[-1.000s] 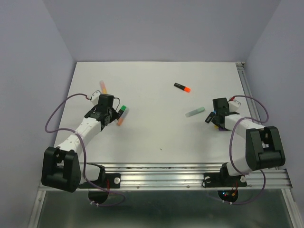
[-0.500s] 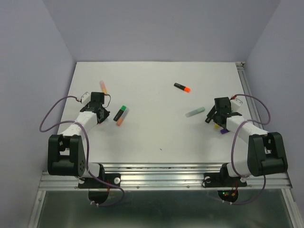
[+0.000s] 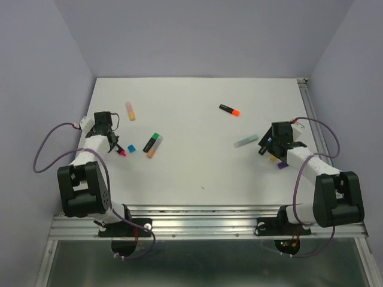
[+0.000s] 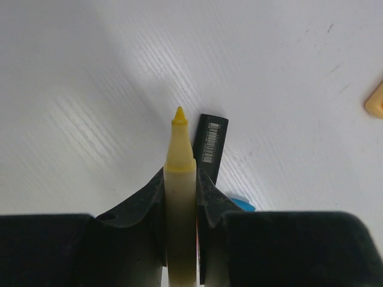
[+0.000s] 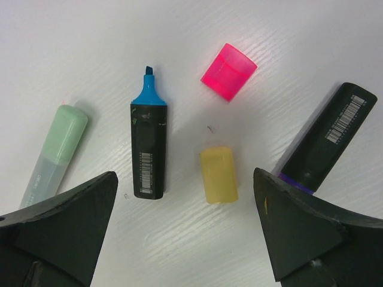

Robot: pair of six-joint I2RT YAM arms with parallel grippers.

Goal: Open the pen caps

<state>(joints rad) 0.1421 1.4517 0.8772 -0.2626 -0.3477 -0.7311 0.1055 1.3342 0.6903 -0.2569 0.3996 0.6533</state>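
I should next lower my left gripper's uncapped yellow highlighter to the clear table (image 3: 112, 153) (image 4: 154, 156) beside the black pen body and open there.
My left gripper (image 4: 179, 179) is shut on an uncapped yellow highlighter (image 4: 179, 155), tip pointing away, above the table's left side (image 3: 109, 140). Under it lie a black barrel (image 4: 212, 140) and a loose blue cap (image 4: 242, 204). My right gripper (image 5: 185, 179) stands open over a loose yellow cap (image 5: 218, 174) that lies on the table between its fingers. Close by are a loose pink cap (image 5: 228, 71), an uncapped blue-tipped highlighter (image 5: 148, 152), a capped pastel green highlighter (image 5: 57, 149) and a black barrel with a purple end (image 5: 326, 140).
The top view shows a black highlighter with a green cap (image 3: 153, 141), a pastel orange piece (image 3: 151, 153), a pastel orange highlighter (image 3: 130, 110) and a black highlighter with an orange cap (image 3: 229, 110). A metal rail (image 3: 314, 119) runs along the table's right edge.
My left arm has swung left toward the table's edge with the yellow highlighter in its grip. My right gripper has opened, and the yellow cap lies on the table.
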